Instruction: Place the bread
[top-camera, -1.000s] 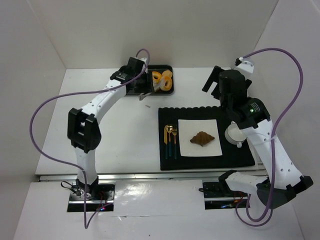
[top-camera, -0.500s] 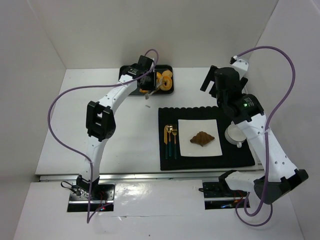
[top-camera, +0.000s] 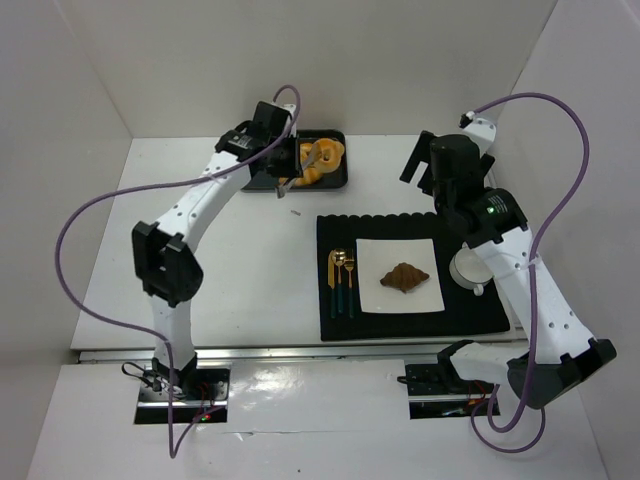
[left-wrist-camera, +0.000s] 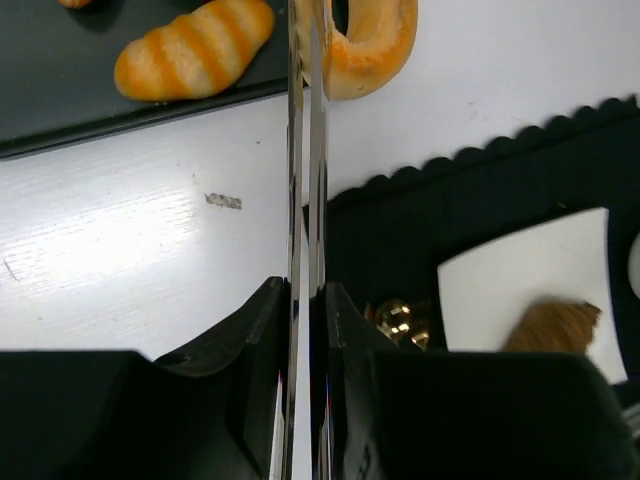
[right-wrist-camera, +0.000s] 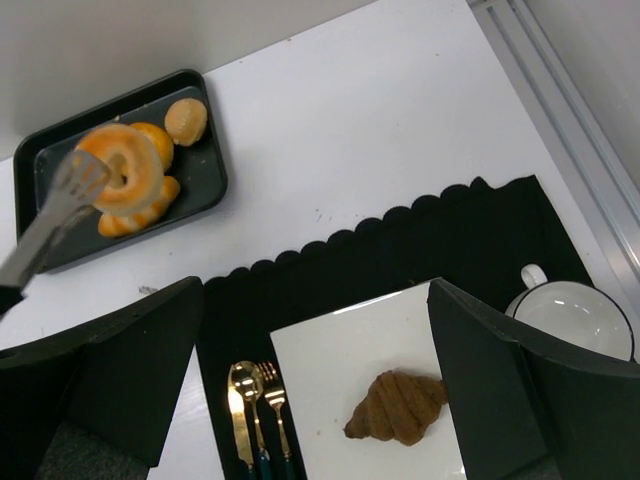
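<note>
The white plate's bare spoon-side corner (left-wrist-camera: 482, 285) is below my left gripper and to its right in the top view. My left gripper will next move back, across and down to let go of the ring-shaped bread held in the tongs (left-wrist-camera: 305, 180).
My left gripper (top-camera: 280, 172) is shut on metal tongs (left-wrist-camera: 305, 180), seen edge-on between its jaws (left-wrist-camera: 308, 295). The tongs (right-wrist-camera: 50, 225) pinch a ring-shaped bread (right-wrist-camera: 122, 180) and hold it over the black tray (top-camera: 340, 178); the bread also shows in the top view (top-camera: 325, 152) and the left wrist view (left-wrist-camera: 365, 45). A white square plate (top-camera: 400, 258) on the black mat (top-camera: 420, 320) carries a brown croissant (top-camera: 404, 276). My right gripper (top-camera: 425, 165) is open and empty, high above the mat (right-wrist-camera: 320, 370).
The tray holds a striped roll (left-wrist-camera: 195, 50) and a round bun (right-wrist-camera: 185, 120). A gold spoon and fork (top-camera: 342, 280) lie left of the plate. A white cup (top-camera: 470, 268) stands at the mat's right edge. White walls enclose the table.
The left arm swung over the tray and back a little. The ring bread, lying in the tray before, now hangs in the tongs. The right arm shifted slightly.
</note>
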